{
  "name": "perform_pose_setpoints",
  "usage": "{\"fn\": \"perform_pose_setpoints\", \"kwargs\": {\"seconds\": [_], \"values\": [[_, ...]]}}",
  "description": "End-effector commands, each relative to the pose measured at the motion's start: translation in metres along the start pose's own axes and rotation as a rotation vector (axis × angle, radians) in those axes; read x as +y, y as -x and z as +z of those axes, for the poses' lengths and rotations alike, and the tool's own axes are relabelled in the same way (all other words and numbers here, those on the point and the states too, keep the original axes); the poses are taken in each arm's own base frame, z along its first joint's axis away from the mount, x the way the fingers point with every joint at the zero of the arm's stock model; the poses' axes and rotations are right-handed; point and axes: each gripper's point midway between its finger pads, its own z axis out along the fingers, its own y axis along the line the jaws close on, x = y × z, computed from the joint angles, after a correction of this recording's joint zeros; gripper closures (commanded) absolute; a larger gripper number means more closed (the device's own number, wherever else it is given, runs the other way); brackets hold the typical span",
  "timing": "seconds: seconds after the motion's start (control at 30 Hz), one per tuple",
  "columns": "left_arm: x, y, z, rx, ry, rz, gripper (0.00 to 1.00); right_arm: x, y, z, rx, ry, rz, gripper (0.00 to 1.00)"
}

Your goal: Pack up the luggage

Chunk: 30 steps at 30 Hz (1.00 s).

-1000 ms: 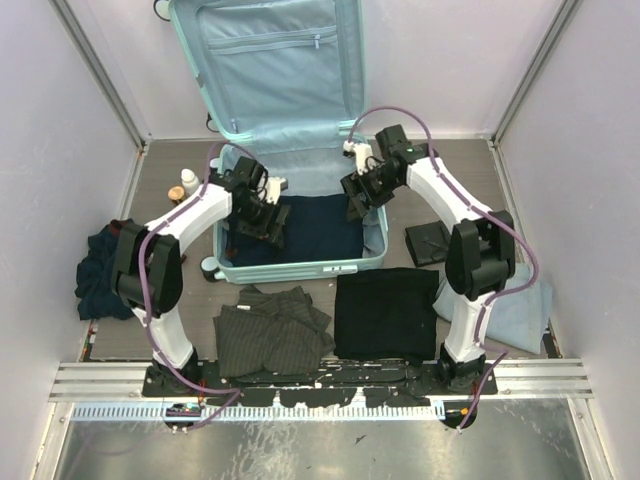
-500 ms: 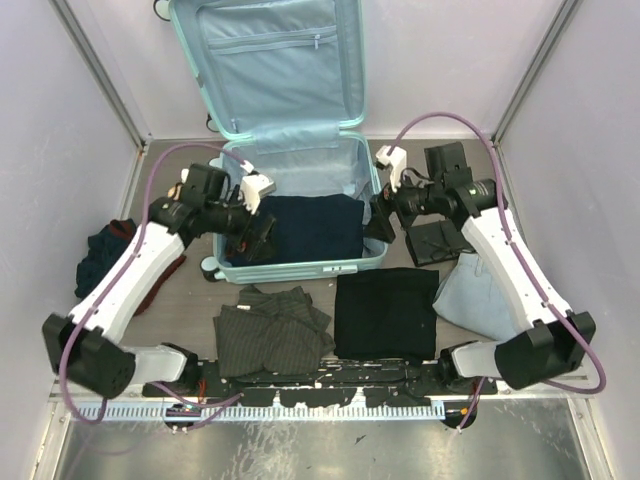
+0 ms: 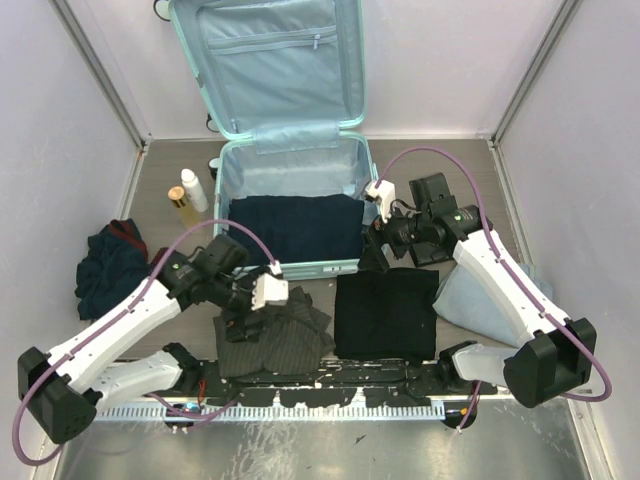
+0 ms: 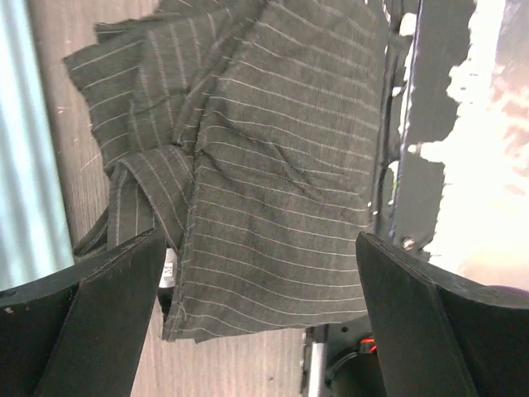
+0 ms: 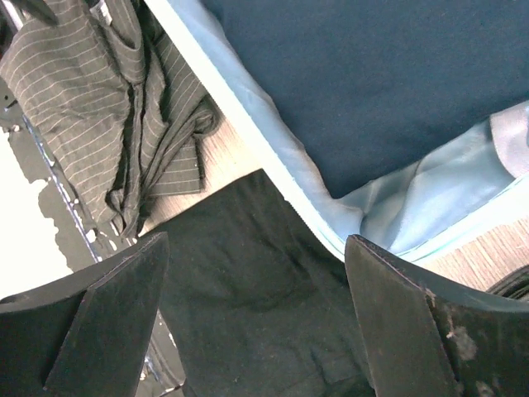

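Observation:
I should next move my left gripper down and to the right in the top view, onto the bunched folds of the grey pinstriped garment [image 3: 272, 338], because the rest of the garment lies flat.
The mint-green luggage [image 3: 300, 270] lies open, its lid leaning on the back wall. A folded navy garment [image 3: 300, 225] lies in its base. My left gripper [image 3: 247, 310] is open and empty above the grey pinstriped garment [image 3: 272, 338], which fills the left wrist view [image 4: 273, 165]. My right gripper [image 3: 376, 250] is open and empty over the luggage's front right corner and the far edge of the folded black garment [image 3: 385, 312]. The right wrist view shows the luggage rim [image 5: 248, 124], the navy garment [image 5: 372, 74] and the black garment [image 5: 256, 306].
A crumpled dark blue garment [image 3: 105, 265] lies at the left. A pale blue garment [image 3: 485, 305] lies at the right under my right arm. Small bottles [image 3: 190, 190] stand left of the luggage. A metal rail [image 3: 320, 385] runs along the near edge.
Both grippers have pulled back out of the luggage toward the near side. The left one swung over the pinstriped garment. The navy garment stays in the luggage.

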Motion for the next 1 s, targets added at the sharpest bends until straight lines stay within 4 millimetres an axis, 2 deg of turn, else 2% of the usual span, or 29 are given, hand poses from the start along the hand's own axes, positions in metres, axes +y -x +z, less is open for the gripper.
{"fn": "perform_pose_setpoints", "kwargs": {"seconds": [0.0, 0.1, 0.33, 0.53, 0.63, 0.73, 0.77, 0.9, 0.97], "values": [[0.024, -0.003, 0.021, 0.071, 0.104, 0.207, 0.02, -0.005, 0.022, -0.009, -0.089, -0.062, -0.026, 0.09], [0.04, 0.004, 0.038, 0.054, 0.162, 0.289, 0.02, -0.005, 0.022, -0.01, -0.097, -0.072, -0.018, 0.09], [0.047, 0.006, 0.075, 0.07, 0.086, 0.357, 0.02, -0.006, 0.022, -0.016, -0.106, -0.091, -0.008, 0.09], [0.057, -0.01, 0.107, 0.137, 0.032, 0.337, 0.02, -0.008, 0.021, -0.02, -0.115, -0.098, 0.006, 0.09], [0.059, -0.026, 0.119, 0.183, 0.002, 0.356, 0.02, -0.008, 0.021, -0.02, -0.117, -0.093, 0.006, 0.09], [0.049, -0.044, 0.126, 0.241, -0.079, 0.336, 0.0, -0.01, 0.025, -0.021, -0.12, -0.101, -0.004, 0.09], [0.04, -0.047, 0.125, 0.248, -0.131, 0.332, 0.04, -0.011, 0.027, -0.022, -0.121, -0.104, -0.01, 0.09], [0.011, -0.047, 0.114, 0.213, -0.253, 0.346, 0.08, -0.012, 0.027, -0.024, -0.113, -0.11, -0.023, 0.09], [0.008, -0.042, 0.11, 0.191, -0.244, 0.358, 0.08, -0.011, 0.026, -0.023, -0.111, -0.106, -0.022, 0.09]]}}
